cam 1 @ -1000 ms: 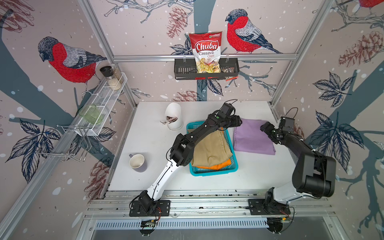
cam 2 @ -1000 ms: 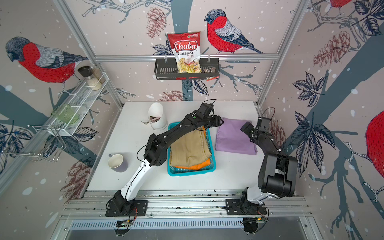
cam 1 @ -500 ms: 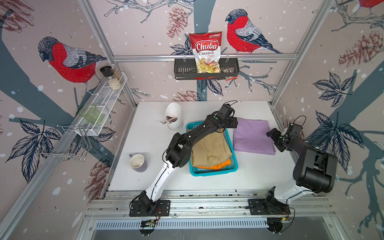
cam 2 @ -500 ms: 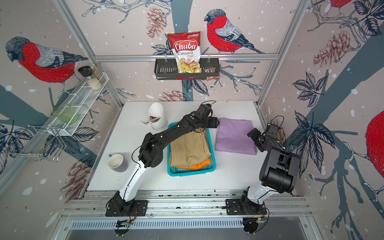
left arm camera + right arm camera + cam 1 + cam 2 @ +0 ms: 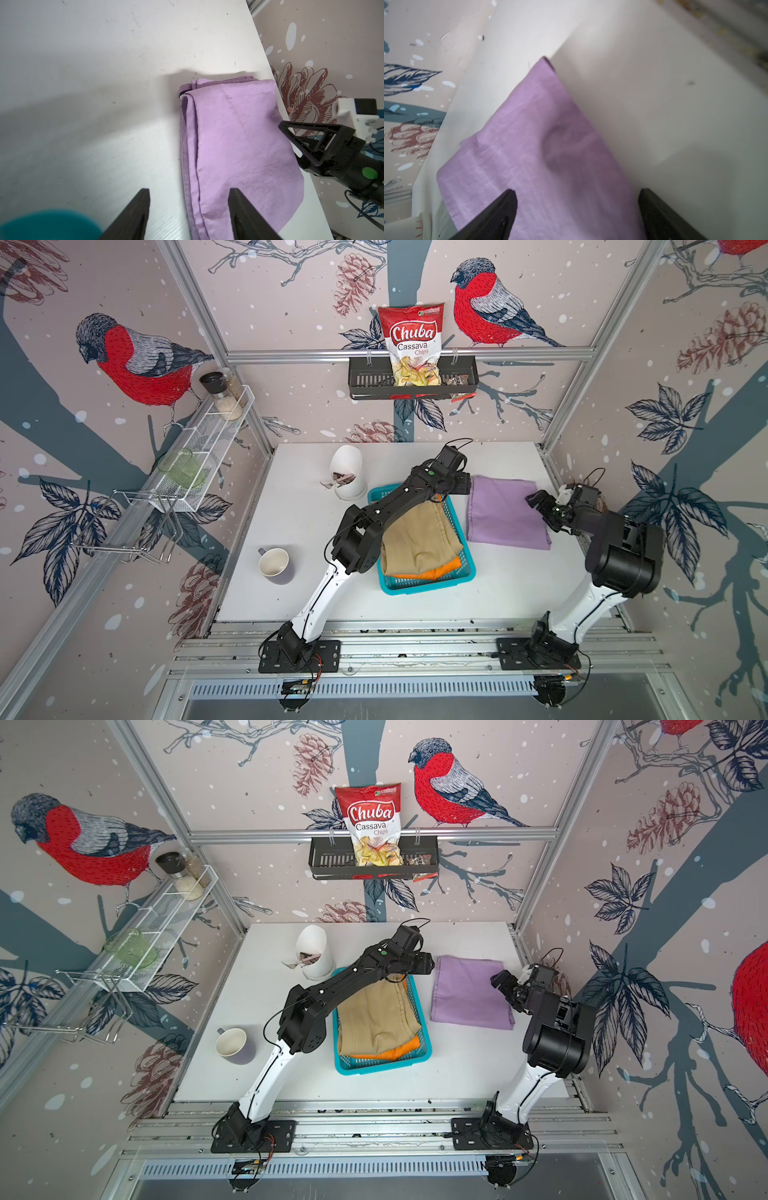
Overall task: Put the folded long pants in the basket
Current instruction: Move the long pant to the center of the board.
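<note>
The right gripper should next come down toward the basket (image 5: 428,585) onto the purple pants' wall-side edge (image 5: 541,517) just below it, since that edge runs between the gripper's open fingers.
In both top views the turquoise basket (image 5: 428,585) (image 5: 382,1067) holds tan folded pants (image 5: 415,535) (image 5: 374,1015) on top of orange ones (image 5: 440,570) (image 5: 403,1050). Purple folded pants (image 5: 503,510) (image 5: 469,990) lie flat on the table to its right. My left gripper (image 5: 463,485) (image 5: 189,191) hangs open over the purple pants' (image 5: 239,135) left edge, beside the basket's far right corner (image 5: 47,224). My right gripper (image 5: 536,502) (image 5: 578,192) is open above the right edge of the purple pants (image 5: 539,145), holding nothing.
A white tipped cup (image 5: 349,477) with wrappers lies behind the basket. A purple mug (image 5: 276,566) stands near the table's left front. The side wall and table edge (image 5: 557,489) are close behind the right gripper. A black rack (image 5: 411,381) with a chips bag hangs on the back wall.
The right arm has come down and its wrist has swung round at the purple pants' right edge. The left gripper has shifted slightly. Both stay open.
</note>
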Robot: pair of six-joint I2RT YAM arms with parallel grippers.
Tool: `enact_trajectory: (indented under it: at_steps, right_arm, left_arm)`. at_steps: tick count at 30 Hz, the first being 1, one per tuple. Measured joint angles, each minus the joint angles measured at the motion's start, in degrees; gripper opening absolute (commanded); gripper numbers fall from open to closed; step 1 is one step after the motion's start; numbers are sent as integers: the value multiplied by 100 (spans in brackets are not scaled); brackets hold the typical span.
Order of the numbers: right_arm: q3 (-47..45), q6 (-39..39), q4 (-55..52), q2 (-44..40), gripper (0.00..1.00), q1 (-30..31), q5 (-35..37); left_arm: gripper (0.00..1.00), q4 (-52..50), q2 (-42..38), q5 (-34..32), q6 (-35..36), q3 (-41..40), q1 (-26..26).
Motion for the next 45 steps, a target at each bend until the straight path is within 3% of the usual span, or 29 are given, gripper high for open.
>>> enact_trajectory:
  at_steps: [4, 14, 17, 33, 38, 45]
  right_arm:
    - [98, -74, 116, 153, 82, 262, -31]
    - [201, -7, 116, 472, 13, 549, -94]
    - [197, 76, 96, 492, 1, 562, -114]
    - [1561, 682, -177, 1344, 0, 1191, 192]
    - [2057, 925, -328, 1615, 0, 1235, 372]
    - [3084, 734, -745, 2157, 0, 1888, 946]
  left_arm:
    - [65, -133, 90, 96, -9, 205, 61]
    - [65, -262, 186, 247, -111, 435, 98]
    - [66, -345, 188, 356, -116, 487, 153]
    - [67, -92, 168, 837, 153, 597, 1307]
    - [76, -7, 557, 903, 170, 726, 1427]
    - [77, 66, 964, 1270, 76, 728, 1445]
